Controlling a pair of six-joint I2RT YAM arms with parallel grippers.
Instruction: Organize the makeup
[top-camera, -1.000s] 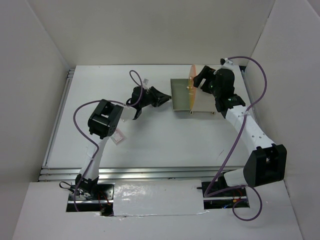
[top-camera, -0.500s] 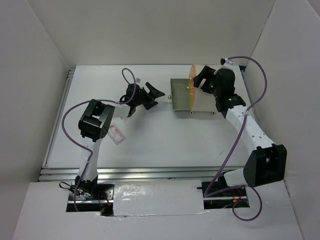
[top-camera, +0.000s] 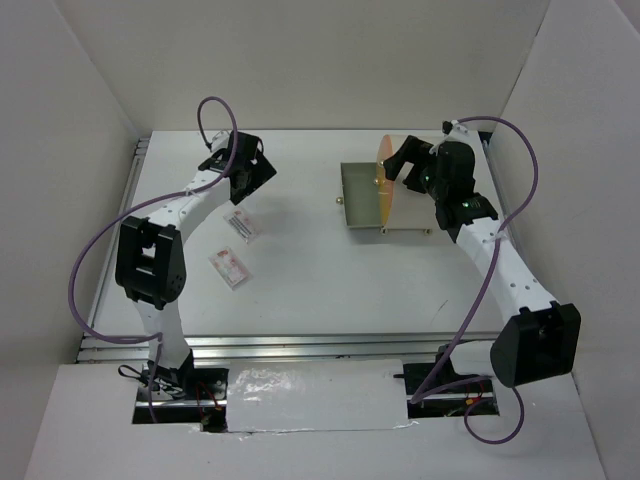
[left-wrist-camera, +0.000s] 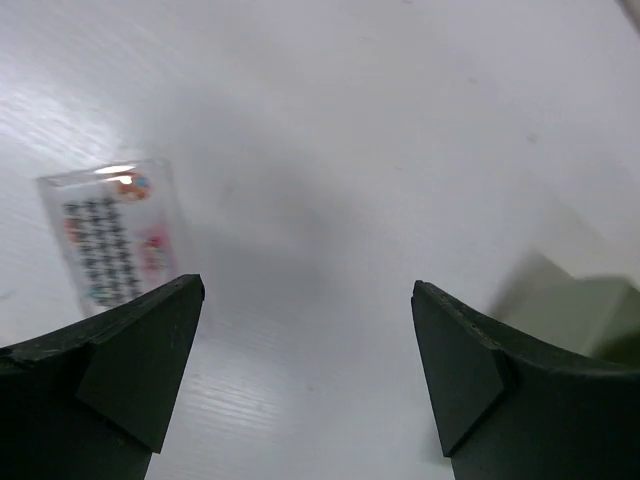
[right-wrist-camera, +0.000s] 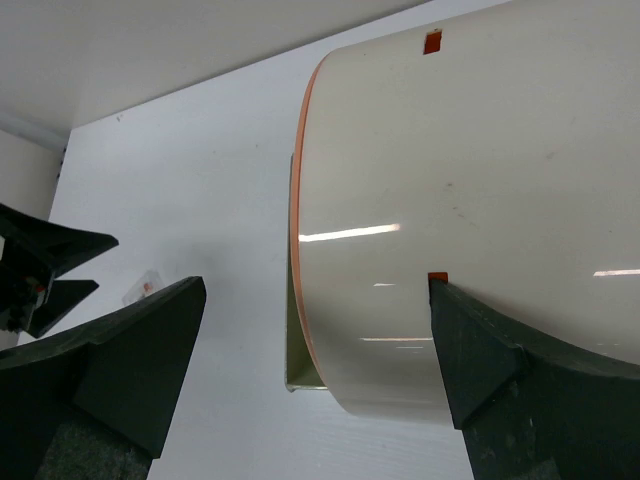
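I will next move my left gripper's open fingers back and down so they are on both long sides of the rear packet (top-camera: 241, 224) (left-wrist-camera: 115, 235). It lies flat below the gripper and back toward my base.
Two white-pink flat packets lie on the table left of centre, one (top-camera: 240, 224) behind the other (top-camera: 228, 268). My left gripper (top-camera: 251, 183) is open and empty above the table just behind the rear packet. That packet shows at the left of the left wrist view (left-wrist-camera: 112, 235), beyond the left finger (left-wrist-camera: 140, 370). My right gripper (top-camera: 396, 166) is open over the cream cylindrical container (right-wrist-camera: 470, 200). Its jaws straddle the container's orange-rimmed end, and the right finger (right-wrist-camera: 490, 370) is against its side. No palettes or sticks are in view.
The container (top-camera: 386, 185) lies on its side at the back right. Its olive drawer (top-camera: 360, 195) stands open toward the left and also shows in the right wrist view (right-wrist-camera: 298, 340). White walls enclose the table on three sides.
My left arm has swung from beside the drawer to the far left back of the table. A second packet now shows where the arm was. The right arm has barely moved.
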